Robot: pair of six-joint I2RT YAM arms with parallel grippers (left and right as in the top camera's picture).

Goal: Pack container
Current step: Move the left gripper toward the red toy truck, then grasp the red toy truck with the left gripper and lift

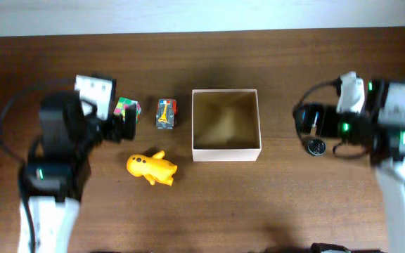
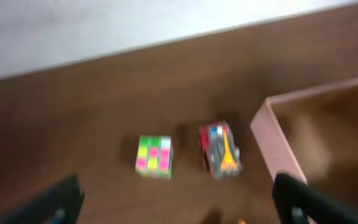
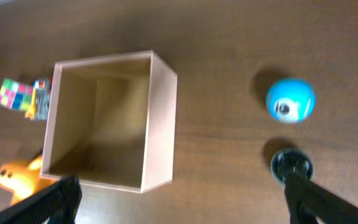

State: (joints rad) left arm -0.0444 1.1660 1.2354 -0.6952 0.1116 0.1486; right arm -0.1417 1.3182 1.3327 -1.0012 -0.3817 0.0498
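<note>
Next, the left gripper moves to the right in the overhead view, then down around the toy car's body (image 1: 165, 114) (image 2: 221, 150), because the car is outside the empty container.
The container (image 1: 226, 154) is a square open box with white outer walls and a tan inside, standing mid-table with nothing in it. It also shows in the left wrist view (image 2: 271, 134) and the right wrist view (image 3: 161, 118). Left of it are a multicoloured cube (image 1: 127, 107), a small red and grey toy car (image 1: 165, 113) and a yellow toy animal (image 1: 152, 168). My left gripper (image 1: 124, 126) is open and empty, just short of the cube (image 2: 154, 156) and the car (image 2: 220, 150). My right gripper (image 1: 303, 121) is open and empty, right of the container.
A black round disc (image 1: 316, 147) lies right of the container by my right gripper; it also shows in the right wrist view (image 3: 291, 165). A blue ball (image 3: 290, 100) lies beyond it, hidden under the right arm in the overhead view. The table's far edge meets a pale wall.
</note>
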